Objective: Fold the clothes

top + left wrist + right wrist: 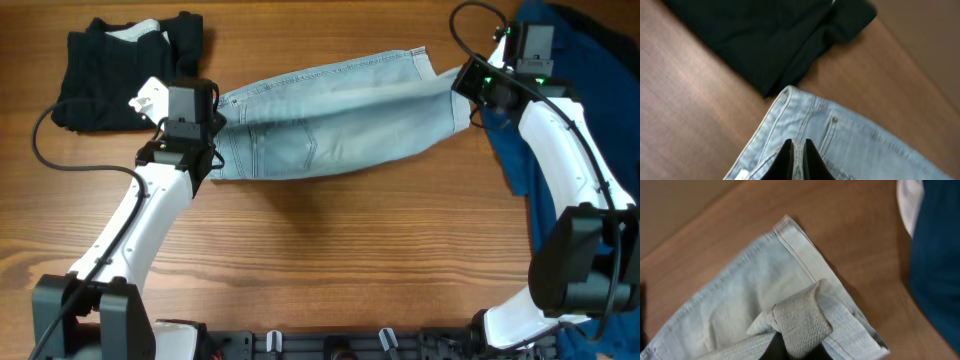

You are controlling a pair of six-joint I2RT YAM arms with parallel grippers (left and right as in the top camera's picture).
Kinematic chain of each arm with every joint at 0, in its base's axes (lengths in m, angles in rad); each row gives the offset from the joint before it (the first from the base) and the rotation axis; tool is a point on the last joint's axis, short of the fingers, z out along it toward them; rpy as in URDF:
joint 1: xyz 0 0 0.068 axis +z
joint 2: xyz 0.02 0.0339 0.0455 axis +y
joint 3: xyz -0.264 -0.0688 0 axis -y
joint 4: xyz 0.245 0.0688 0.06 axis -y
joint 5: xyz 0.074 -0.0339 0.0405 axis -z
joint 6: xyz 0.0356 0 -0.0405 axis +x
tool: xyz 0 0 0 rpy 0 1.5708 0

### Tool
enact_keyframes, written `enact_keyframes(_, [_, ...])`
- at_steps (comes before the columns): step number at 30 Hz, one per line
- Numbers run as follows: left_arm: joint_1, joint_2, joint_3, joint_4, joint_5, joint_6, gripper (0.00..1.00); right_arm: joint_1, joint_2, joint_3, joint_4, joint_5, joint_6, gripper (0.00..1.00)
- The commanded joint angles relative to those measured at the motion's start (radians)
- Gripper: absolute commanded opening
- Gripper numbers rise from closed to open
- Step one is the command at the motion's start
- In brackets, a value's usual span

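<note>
My left gripper carries the waistband end outward toward the far corner by the black garment (791, 94) next, then opens.
The pale light-blue denim shorts (335, 120) lie stretched across the middle of the table, folded lengthwise. My left gripper (205, 135) is shut on the waistband end; in the left wrist view its fingers (799, 150) pinch a ridge of denim (855, 145). My right gripper (468, 88) is shut on the leg-hem end; in the right wrist view a bunched flap of denim (800, 317) covers the fingers, with the hem (805, 255) beyond.
A black garment (125, 65) lies at the back left, also in the left wrist view (775, 35). A large dark-blue garment (560, 110) lies at the right, under the right arm, also in the right wrist view (937, 265).
</note>
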Motion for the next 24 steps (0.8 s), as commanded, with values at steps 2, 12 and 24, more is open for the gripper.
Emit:
enact_keyframes(2, [0.056, 0.008, -0.002, 0.076, -0.109, 0.016, 0.04, 0.013, 0.058, 0.031, 0.109, 0.074, -0.019, 0.04])
enact_keyframes(12, [0.069, 0.130, -0.002, 0.197, -0.097, 0.015, 0.04, 0.058, 0.191, 0.031, 0.198, 0.137, 0.000, 0.04])
enact_keyframes(24, [0.072, 0.199, 0.044, 0.357, 0.001, 0.276, 1.00, 0.068, 0.202, 0.058, 0.267, -0.003, -0.134, 1.00])
